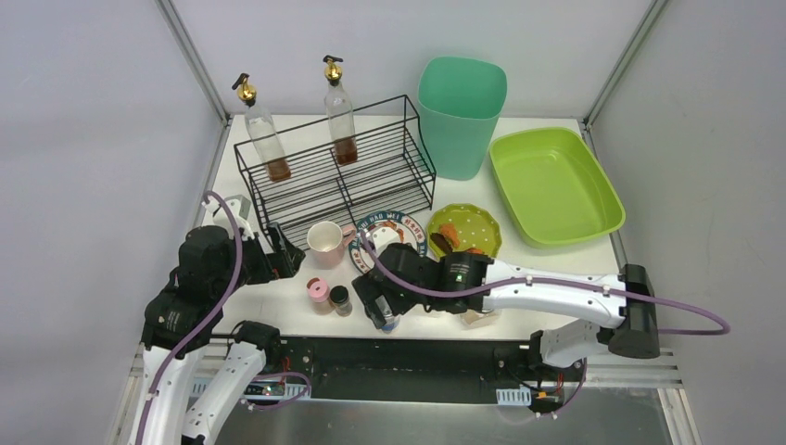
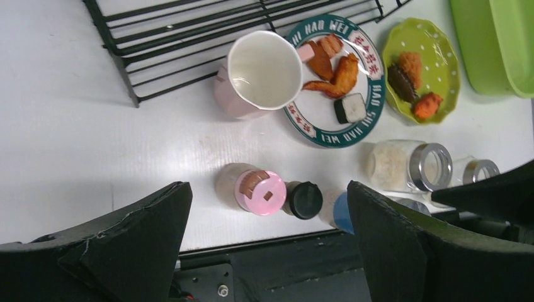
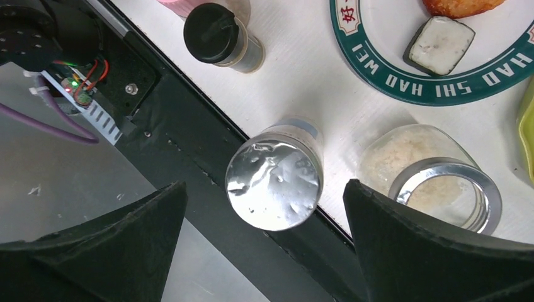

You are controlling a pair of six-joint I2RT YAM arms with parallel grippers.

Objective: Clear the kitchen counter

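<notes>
Next, the right gripper lowers with one finger on each side of the foil-topped jar (image 1: 389, 324) (image 3: 274, 184) and closes, since the jar stands below its open fingers.
The white kitchen counter (image 1: 269, 311) carries a pink mug (image 1: 324, 243), a green-rimmed plate of food (image 1: 397, 232), a green dotted plate (image 1: 468, 227), a pink-lidded shaker (image 2: 259, 192), a black-lidded shaker (image 2: 305, 200), a foil-topped jar with a blue label (image 3: 274, 184) and an open jar of white grains (image 3: 434, 182). My right gripper (image 3: 264, 189) is open and hangs over the foil-topped jar at the counter's near edge, with its fingers apart from the jar on both sides. My left gripper (image 2: 267, 192) is open and empty above the shakers, left of the mug in the top view (image 1: 289, 258).
A black wire rack (image 1: 334, 176) with two oil bottles (image 1: 262, 139) in it stands at the back left. A teal bin (image 1: 461, 116) and a lime-green tray (image 1: 553, 185) stand at the back right. A second small open jar (image 2: 482, 170) sits by the grain jar.
</notes>
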